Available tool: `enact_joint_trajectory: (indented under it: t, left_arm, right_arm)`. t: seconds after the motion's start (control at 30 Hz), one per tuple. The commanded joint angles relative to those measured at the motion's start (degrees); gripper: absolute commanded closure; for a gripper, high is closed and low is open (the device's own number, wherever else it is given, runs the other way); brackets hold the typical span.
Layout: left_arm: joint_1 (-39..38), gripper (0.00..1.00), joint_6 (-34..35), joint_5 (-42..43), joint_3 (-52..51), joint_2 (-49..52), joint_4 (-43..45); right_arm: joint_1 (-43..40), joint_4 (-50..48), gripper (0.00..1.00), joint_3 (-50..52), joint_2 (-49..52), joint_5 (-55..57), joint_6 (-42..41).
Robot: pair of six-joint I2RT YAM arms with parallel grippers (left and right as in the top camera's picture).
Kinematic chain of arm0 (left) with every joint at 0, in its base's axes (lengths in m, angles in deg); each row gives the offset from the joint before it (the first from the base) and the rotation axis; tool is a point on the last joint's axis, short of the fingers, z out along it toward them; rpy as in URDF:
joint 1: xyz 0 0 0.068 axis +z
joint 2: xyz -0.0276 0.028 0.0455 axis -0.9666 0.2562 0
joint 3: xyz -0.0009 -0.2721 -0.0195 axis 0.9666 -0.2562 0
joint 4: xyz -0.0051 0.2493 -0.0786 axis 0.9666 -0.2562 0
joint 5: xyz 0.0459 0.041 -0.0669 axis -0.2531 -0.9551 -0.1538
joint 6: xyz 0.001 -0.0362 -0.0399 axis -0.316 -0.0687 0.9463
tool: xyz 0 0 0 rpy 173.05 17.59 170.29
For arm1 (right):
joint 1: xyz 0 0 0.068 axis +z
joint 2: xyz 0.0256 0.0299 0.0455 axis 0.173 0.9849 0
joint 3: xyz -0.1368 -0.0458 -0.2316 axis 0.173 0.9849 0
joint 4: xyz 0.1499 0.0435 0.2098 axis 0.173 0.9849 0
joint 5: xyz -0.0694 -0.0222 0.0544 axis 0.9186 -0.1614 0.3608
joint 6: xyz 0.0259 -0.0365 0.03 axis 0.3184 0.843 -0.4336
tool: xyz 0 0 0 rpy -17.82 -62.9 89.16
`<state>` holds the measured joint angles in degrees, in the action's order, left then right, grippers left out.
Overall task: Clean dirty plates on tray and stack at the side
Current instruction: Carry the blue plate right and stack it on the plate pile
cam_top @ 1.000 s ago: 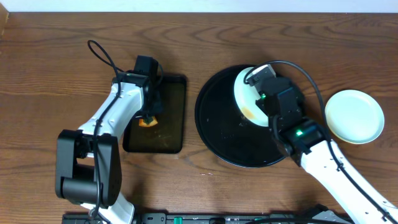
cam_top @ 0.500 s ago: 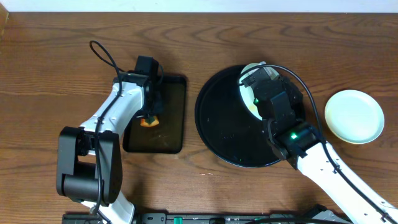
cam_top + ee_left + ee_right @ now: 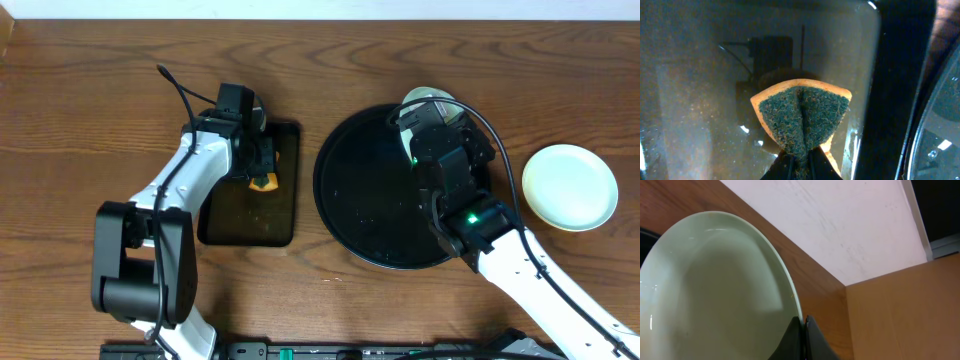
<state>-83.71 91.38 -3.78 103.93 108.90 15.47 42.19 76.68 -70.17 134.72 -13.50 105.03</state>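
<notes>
The rectangular black tray below holds murky water, so my left gripper will next bring the orange sponge down into that water and let the sponge go.
My right gripper (image 3: pixel 428 112) is shut on the rim of a pale plate (image 3: pixel 424 98). It holds the plate tilted up on edge over the far side of the round black tray (image 3: pixel 365 200). In the right wrist view the fingers (image 3: pixel 803 326) pinch the rim of the pale mint plate (image 3: pixel 715 290), and no sauce shows on the visible face. A second pale plate (image 3: pixel 569 187) lies flat on the bare wood to the right of the tray. A third plate is out of view. My left gripper (image 3: pixel 262 172) is shut on a sponge (image 3: pixel 802 112) over the rectangular tray.
The sponge (image 3: pixel 264 181) has a green scrub face and an orange-yellow body. The smaller rectangular black tray (image 3: pixel 250 215) holds murky water and sits left of the round tray. A pale wall (image 3: pixel 840 220) runs along the table's far edge.
My right gripper lifted the plate a little higher and carried it toward the far rim. My left gripper moved the sponge a little to the right and away.
</notes>
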Motion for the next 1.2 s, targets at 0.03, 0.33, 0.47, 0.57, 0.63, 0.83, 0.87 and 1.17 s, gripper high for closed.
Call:
enact_joint_trajectory:
  t: [0.03,0.33,0.47,0.57,0.63,0.83,0.87,1.17]
  left_arm:
    - [1.95,0.92,-1.86,-0.31,-1.92,3.78,0.02]
    - [4.79,0.93,4.74,-9.53,-2.93,5.55,-0.17]
    - [3.30,0.92,-10.36,10.93,-2.93,5.25,-0.87]
    - [1.66,0.93,-7.02,1.66,-2.93,5.27,-0.37]
    - [0.81,0.92,0.44,-8.76,-2.93,5.27,-0.22]
    - [0.33,0.93,-4.39,1.27,-2.93,5.29,-1.03]
    - [0.33,0.93,-6.36,2.12,-2.93,5.27,-1.07]
    - [0.11,0.92,7.74,-4.07,-2.93,5.27,-2.05]
  right_arm:
    - [0.55,-0.28,0.99,-0.33,-0.79,1.97,0.15]
    - [0.44,0.74,0.99,-0.31,-0.79,1.95,-1.66]
    - [0.44,0.70,0.99,-0.31,-0.79,1.77,-2.05]
    - [0.44,0.74,0.99,-0.31,-0.79,1.79,-2.05]
    - [0.44,0.74,0.99,-0.31,-0.79,1.79,-2.05]
    - [0.44,0.72,0.99,-0.31,-0.79,1.79,-2.03]
    - [0.44,0.72,0.99,-0.31,-0.79,1.77,-2.05]
    - [0.44,0.79,0.99,-0.31,-0.79,1.79,-2.95]
